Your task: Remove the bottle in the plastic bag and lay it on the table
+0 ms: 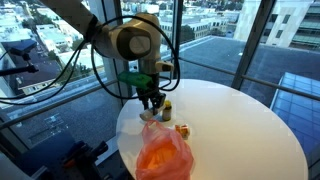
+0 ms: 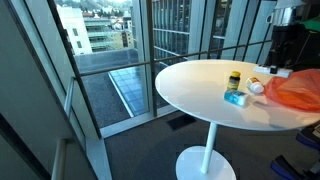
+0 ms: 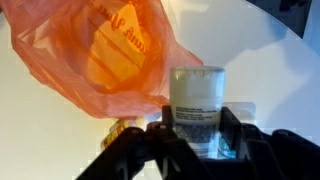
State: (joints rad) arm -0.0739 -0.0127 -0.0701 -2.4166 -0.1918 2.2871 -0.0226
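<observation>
My gripper needs to carry the white bottle away from the orange bag, move down and release the bottle beside the teal item, where bare tabletop shows.
In the wrist view a white bottle (image 3: 196, 95) with a printed label stands between my gripper's (image 3: 197, 135) two black fingers, which are shut on its lower part. The orange plastic bag (image 3: 95, 55) lies crumpled on the white table just beyond the bottle. In an exterior view my gripper (image 1: 151, 100) hangs just above the table's far edge, behind the bag (image 1: 163, 152). The bag also shows in an exterior view (image 2: 301, 90), with the gripper (image 2: 282, 55) at the frame's right edge.
The round white table (image 1: 240, 130) stands by glass walls. A small yellow-capped bottle (image 2: 235, 79), a teal item (image 2: 236, 98) and a small white item (image 2: 257, 87) sit beside the bag. Small items (image 1: 183, 127) lie near the gripper.
</observation>
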